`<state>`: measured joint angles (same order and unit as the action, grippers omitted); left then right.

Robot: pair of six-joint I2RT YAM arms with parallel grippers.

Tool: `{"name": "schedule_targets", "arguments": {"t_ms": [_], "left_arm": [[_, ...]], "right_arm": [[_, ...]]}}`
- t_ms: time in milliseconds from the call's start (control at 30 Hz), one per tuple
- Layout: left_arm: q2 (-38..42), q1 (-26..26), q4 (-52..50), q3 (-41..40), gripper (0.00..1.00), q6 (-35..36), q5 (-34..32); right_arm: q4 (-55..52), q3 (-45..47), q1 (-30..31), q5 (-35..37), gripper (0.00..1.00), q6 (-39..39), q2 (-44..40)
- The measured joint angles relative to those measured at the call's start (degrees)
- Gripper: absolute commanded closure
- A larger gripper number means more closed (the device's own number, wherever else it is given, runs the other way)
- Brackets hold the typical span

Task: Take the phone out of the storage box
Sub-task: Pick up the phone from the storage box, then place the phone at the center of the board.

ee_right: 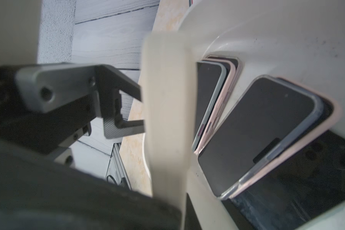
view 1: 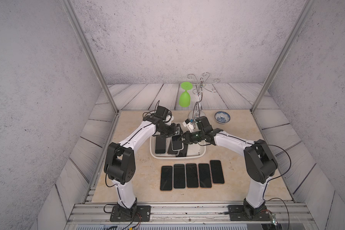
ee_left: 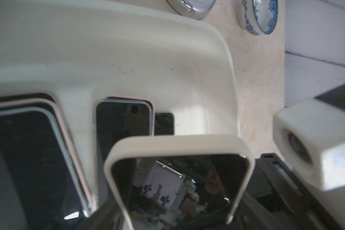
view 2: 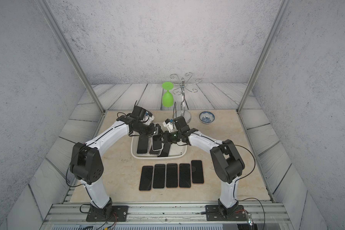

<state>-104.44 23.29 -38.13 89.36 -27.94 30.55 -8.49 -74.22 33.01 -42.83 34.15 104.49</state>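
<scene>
I will next swing my right gripper back, lower the phone and release it on bare tabletop past the bowl-side end of the phone row, below and back from that gripper.
The white storage box [view 1: 153, 153] sits mid-table with several dark-screened phones lying in it, some stacked [ee_left: 38, 159]. One phone [ee_left: 177, 179] in a cream case is raised above the box, its screen facing the left wrist camera. My left gripper [view 1: 177, 132] is open, its fingers [ee_right: 130, 127] standing on either side of that phone's width. My right gripper [view 1: 183, 138] reaches in from the other side and is shut on the phone [ee_right: 167, 109], which appears edge-on in the right wrist view. In both top views the two grippers meet over the box's far half [view 2: 134, 155].
Several phones [view 1: 191, 175] lie in a row on the table in front of the box. A small blue-patterned bowl [view 1: 222, 117] stands at the back right. A chrome rack [view 1: 199, 95] behind the box carries a hanging green glass [view 1: 185, 98].
</scene>
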Motion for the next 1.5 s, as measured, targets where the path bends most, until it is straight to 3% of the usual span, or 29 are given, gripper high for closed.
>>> {"name": "schedule_targets", "arguments": {"t_ms": [200,333,433,533,733,1000,1367,1500], "left_arm": [[2.86,-5.38,2.84,0.02,0.02,-2.45,3.69],[4.50,-5.40,5.25,-0.50,0.02,-3.43,3.78],[4.76,-3.61,7.28,-2.47,0.02,-4.04,4.28],[4.76,-2.21,7.74,-5.01,0.02,-4.31,4.72],[4.76,-1.92,7.74,-7.23,0.02,-4.13,4.87],[4.76,-1.95,8.00,-7.28,0.02,-3.96,5.11],[4.76,-1.95,8.44,-8.22,0.02,-3.80,5.05],[4.70,-1.95,8.44,-8.22,0.02,-3.72,5.05]], "right_arm": [[-23.58,6.43,-2.10,11.21,1.00,-7.50,-17.53],[-39.41,10.99,-10.69,24.28,1.00,-10.69,-28.94],[-45.81,14.67,-17.59,32.13,1.00,-11.76,-29.77],[-49.96,16.85,-18.45,37.16,1.00,-12.17,-25.86],[-50.77,17.55,-18.34,39.98,1.00,-13.46,-20.79],[-49.96,18.58,-18.05,37.38,1.00,-14.49,-18.73],[-51.80,17.16,-13.40,40.96,1.00,-13.40,-15.21],[-51.95,17.05,-13.07,41.62,0.73,-13.11,-15.13]]}}
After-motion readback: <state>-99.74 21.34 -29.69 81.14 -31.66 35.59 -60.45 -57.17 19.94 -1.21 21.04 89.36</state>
